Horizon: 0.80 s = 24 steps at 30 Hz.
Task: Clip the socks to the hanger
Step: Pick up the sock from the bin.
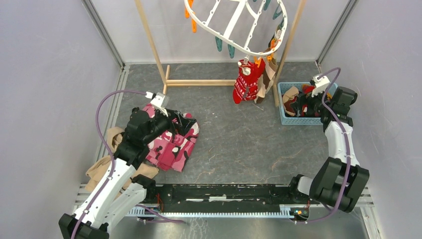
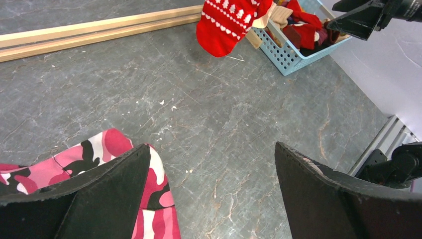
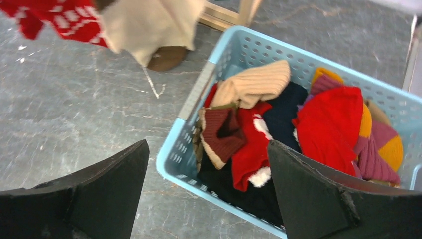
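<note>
My right gripper lowers its fingers outward onto the tan-striped sock's end by the navy one next, since that end lies uncovered below and outward.
The white oval hanger (image 1: 233, 27) with orange and teal clips hangs at the top centre. A red sock with a white pattern (image 1: 247, 82) hangs from its near rim, with a tan sock (image 1: 270, 74) beside it. The red sock also shows in the left wrist view (image 2: 226, 22) and the right wrist view (image 3: 64, 17). More socks (image 3: 328, 124), red, tan-striped, navy and maroon, lie in the blue basket (image 3: 199, 94). My right gripper (image 3: 208, 143) is open and empty above the basket's left rim. My left gripper (image 2: 211, 147) is open and empty over the floor beside the pink camouflage cloth.
The pink camouflage cloth (image 1: 174, 144) lies under my left arm, with a tan cloth (image 1: 107, 149) to its left. The wooden pole rack (image 1: 199, 82) stands at the back, and its right post is next to the basket (image 1: 298, 121). Walls close in on both sides.
</note>
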Available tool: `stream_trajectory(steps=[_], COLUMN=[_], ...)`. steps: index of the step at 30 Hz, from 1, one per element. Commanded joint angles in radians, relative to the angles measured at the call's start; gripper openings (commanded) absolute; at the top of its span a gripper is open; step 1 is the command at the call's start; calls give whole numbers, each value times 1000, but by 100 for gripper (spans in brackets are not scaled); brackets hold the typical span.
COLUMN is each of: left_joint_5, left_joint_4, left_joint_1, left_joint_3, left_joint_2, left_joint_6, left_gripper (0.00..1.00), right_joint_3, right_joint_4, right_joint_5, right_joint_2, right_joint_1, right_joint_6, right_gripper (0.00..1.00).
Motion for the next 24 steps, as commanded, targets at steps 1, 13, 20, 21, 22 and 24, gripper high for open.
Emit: stream_trajectory(steps=[1,13,20,21,22,24], left_joint_5=[-11,40,105,112,117,121], left_joint_4=[6,39,70,73,76,79], left_joint_1=[24,87,143,149,153,159], left_joint_3=[-2,-22,-31,-31,-32,-33], left_joint_2=[-5,1,22,23,24,26], left_joint_6=[16,-29,-66,-69,-74,-75], left_gripper=[100,99,99,98,99,99], right_joint_3=[59,283,317,330,347,378], right_joint_4=[139,182,200,200,201,200], right_joint_5=[126,227,233,228,223,214], right_joint_2=[97,466,555,570,586,618], right_joint_1=[-9,6,33,34,34,38], right_joint_6=[190,407,453,465,475,489], right_gripper=[91,76,72,70,68,64])
